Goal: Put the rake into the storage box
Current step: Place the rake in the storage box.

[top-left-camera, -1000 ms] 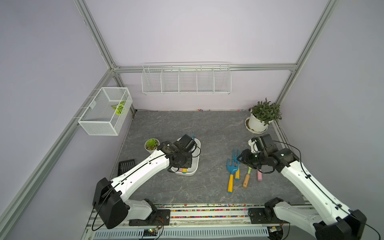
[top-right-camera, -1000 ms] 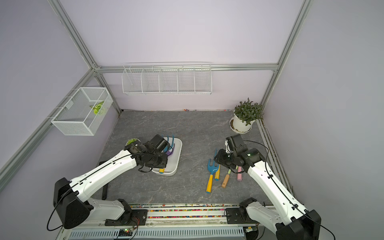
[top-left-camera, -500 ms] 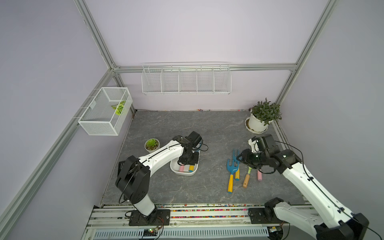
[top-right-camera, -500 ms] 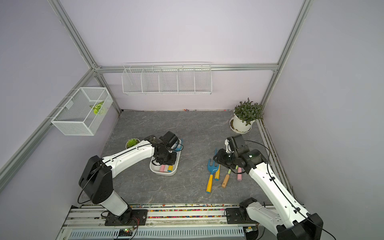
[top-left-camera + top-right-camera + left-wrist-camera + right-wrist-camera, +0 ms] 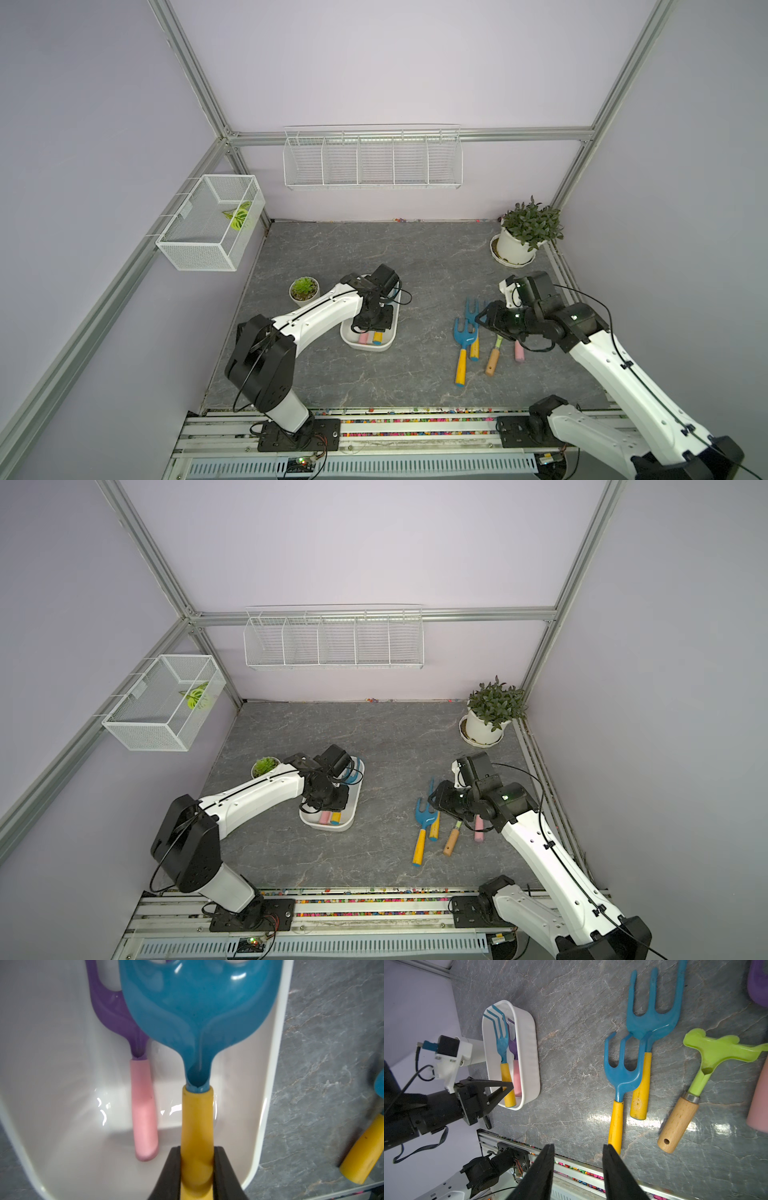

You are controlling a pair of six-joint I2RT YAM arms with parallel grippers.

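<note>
My left gripper lowers toward the storage box's bare bottom (image 5: 371,339) (image 5: 170,1122) beside the pink handle and releases the yellow handle next, as the rake still hangs above it.
The storage box (image 5: 388,328) (image 5: 356,808) is a shallow white tub left of centre on the grey table. A blue rake (image 5: 199,1012) with a yellow handle (image 5: 197,1126) lies lengthwise inside it, its tines (image 5: 496,1020) near the far rim. My left gripper (image 5: 197,1152) (image 5: 372,322) is shut on that yellow handle, low over the box. A purple tool with a pink handle (image 5: 143,1109) lies beside the rake in the box. My right gripper (image 5: 578,1148) (image 5: 484,318) hovers open and empty over the loose tools on the right.
On the table right of the box lie another blue rake (image 5: 620,1076), a blue fork (image 5: 652,1018), a green tool with a wooden handle (image 5: 716,1049) and a pink handle (image 5: 518,351). A small succulent pot (image 5: 304,289) stands left of the box, a potted plant (image 5: 525,232) at the back right.
My left arm has swung its elbow in and turned over the box with the rake still held; in the last half second it barely moved. The right arm stayed still.
</note>
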